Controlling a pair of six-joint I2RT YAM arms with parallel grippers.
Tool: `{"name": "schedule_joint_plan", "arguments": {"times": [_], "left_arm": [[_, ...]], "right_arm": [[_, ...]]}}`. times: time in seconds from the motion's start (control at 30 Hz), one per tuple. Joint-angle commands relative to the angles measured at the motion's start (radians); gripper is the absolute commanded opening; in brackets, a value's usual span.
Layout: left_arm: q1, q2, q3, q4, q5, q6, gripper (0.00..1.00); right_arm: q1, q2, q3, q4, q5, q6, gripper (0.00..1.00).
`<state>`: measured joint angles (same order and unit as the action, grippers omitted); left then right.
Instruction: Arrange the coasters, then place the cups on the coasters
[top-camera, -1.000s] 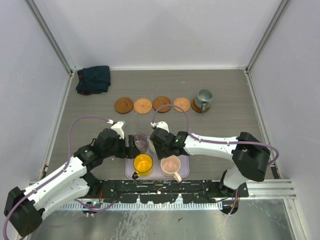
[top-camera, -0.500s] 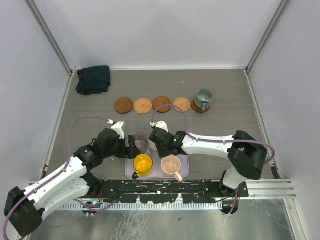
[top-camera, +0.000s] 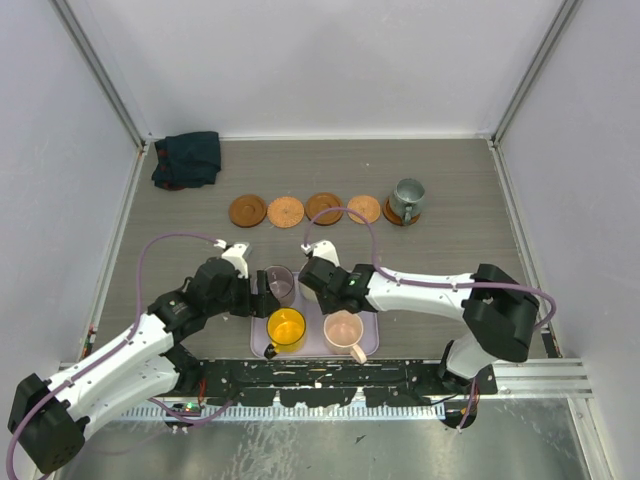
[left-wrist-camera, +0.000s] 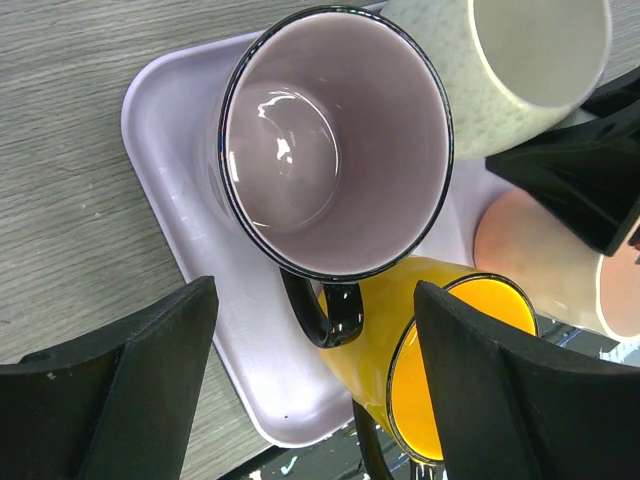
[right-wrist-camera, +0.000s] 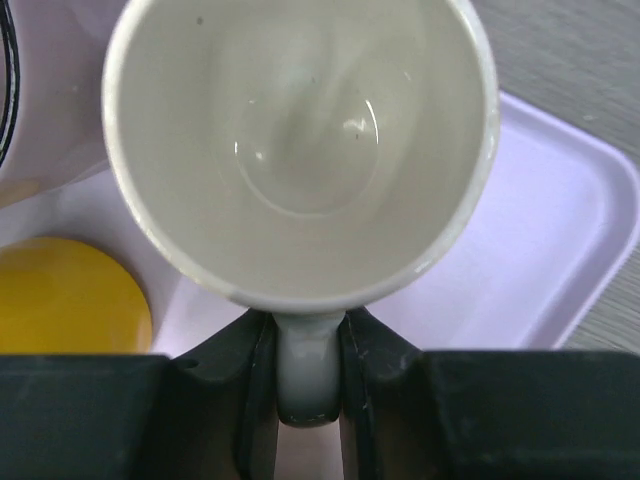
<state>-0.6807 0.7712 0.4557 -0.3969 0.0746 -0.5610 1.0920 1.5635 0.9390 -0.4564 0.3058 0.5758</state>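
Note:
I will raise my right gripper, move the cream cup (right-wrist-camera: 300, 140) outward and lower it onto the empty pale coaster beside the grey-green cup.
Several brown coasters (top-camera: 285, 211) lie in a row at the back; the rightmost carries the grey-green cup (top-camera: 407, 200). On the lavender tray (top-camera: 368, 346) stand the purple cup (left-wrist-camera: 330, 140), yellow cup (left-wrist-camera: 450, 350) and pink cup (top-camera: 343, 330). My right gripper (right-wrist-camera: 308, 330) is shut on the handle of the cream cup (right-wrist-camera: 300, 140), which stands upright on the tray (right-wrist-camera: 560, 220). My left gripper (left-wrist-camera: 315, 300) is open, its fingers either side of the purple cup's black handle without touching it. In the top view the right gripper (top-camera: 310, 285) hides the cream cup.
A dark teal cloth (top-camera: 187, 158) lies bunched at the back left corner. White walls close in the table on three sides. A metal rail (top-camera: 540, 375) runs along the near edge behind the arm bases.
My right gripper's fingers have closed onto the cream cup's handle. The left arm and the cups stay where they were.

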Motion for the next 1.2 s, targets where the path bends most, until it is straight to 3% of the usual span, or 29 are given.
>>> {"name": "schedule_joint_plan", "arguments": {"times": [0.0,0.3,0.47,0.77,1.17], "left_arm": [[-0.004,-0.026,0.007,0.056,-0.011,0.003,0.81],[-0.004,-0.015,0.002,0.068,0.004,0.007,0.81],[-0.004,0.021,0.004,0.080,0.015,0.011,0.74],[-0.004,0.059,0.017,0.099,0.026,0.025,0.73],[-0.003,0.029,0.004,0.087,0.010,0.026,0.74]], "right_arm": [[-0.001,-0.114,0.042,-0.015,0.166,-0.022,0.01],[-0.002,-0.170,0.091,-0.012,0.340,-0.082,0.01],[-0.046,-0.149,0.127,0.023,0.391,-0.151,0.01],[-0.332,-0.079,0.182,0.224,0.247,-0.298,0.01],[-0.508,0.128,0.301,0.336,0.171,-0.372,0.01]]}}
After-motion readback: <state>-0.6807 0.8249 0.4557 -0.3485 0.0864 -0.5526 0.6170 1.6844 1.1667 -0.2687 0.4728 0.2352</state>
